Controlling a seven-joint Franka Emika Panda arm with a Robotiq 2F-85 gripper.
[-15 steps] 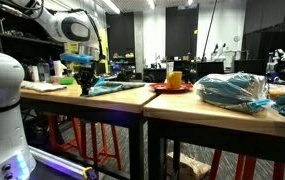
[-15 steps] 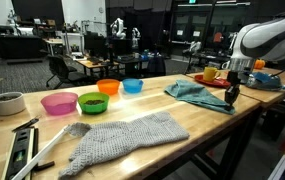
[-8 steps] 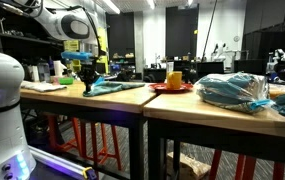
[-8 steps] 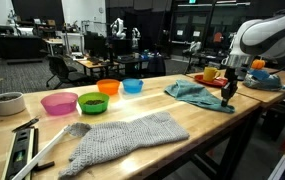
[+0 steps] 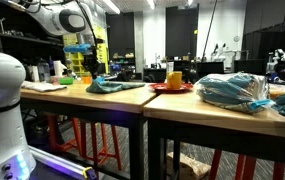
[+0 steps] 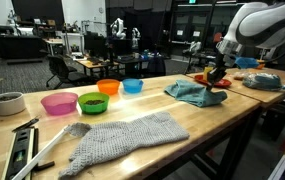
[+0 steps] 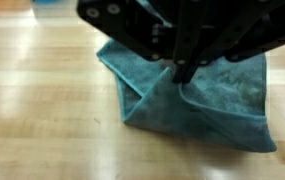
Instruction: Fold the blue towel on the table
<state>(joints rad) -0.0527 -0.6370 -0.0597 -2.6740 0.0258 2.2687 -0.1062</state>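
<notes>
The gripper carries the towel's held corner outward over the towel's uncovered far part (image 6: pixel 181 90) (image 7: pixel 128 63) next. It releases the towel's raised fold there, since that far part lies outward of the gripper.
The blue towel (image 6: pixel 190 93) lies on the wooden table (image 6: pixel 162 140) near its far edge; it also shows in an exterior view (image 5: pixel 114 86). My gripper (image 6: pixel 217 75) hangs just above the towel, also seen in an exterior view (image 5: pixel 90 72). In the wrist view the gripper (image 7: pixel 182 72) comes in from the top with its fingers shut on a corner of the towel (image 7: pixel 222 110). That corner is lifted and drawn in over the rest of the cloth, making a raised fold.
A grey knitted cloth (image 6: pixel 122 135) lies in the foreground. Pink (image 6: pixel 59 103), green (image 6: pixel 93 102), orange (image 6: pixel 109 87) and blue (image 6: pixel 132 86) bowls stand in a row. A red plate with a yellow cup (image 5: pixel 172 82) and a plastic-wrapped bundle (image 5: pixel 232 90) sit on the neighbouring table.
My gripper has risen from the table at the towel's edge and moved in over the towel, carrying the gripped corner with it. The towel now has a raised fold.
</notes>
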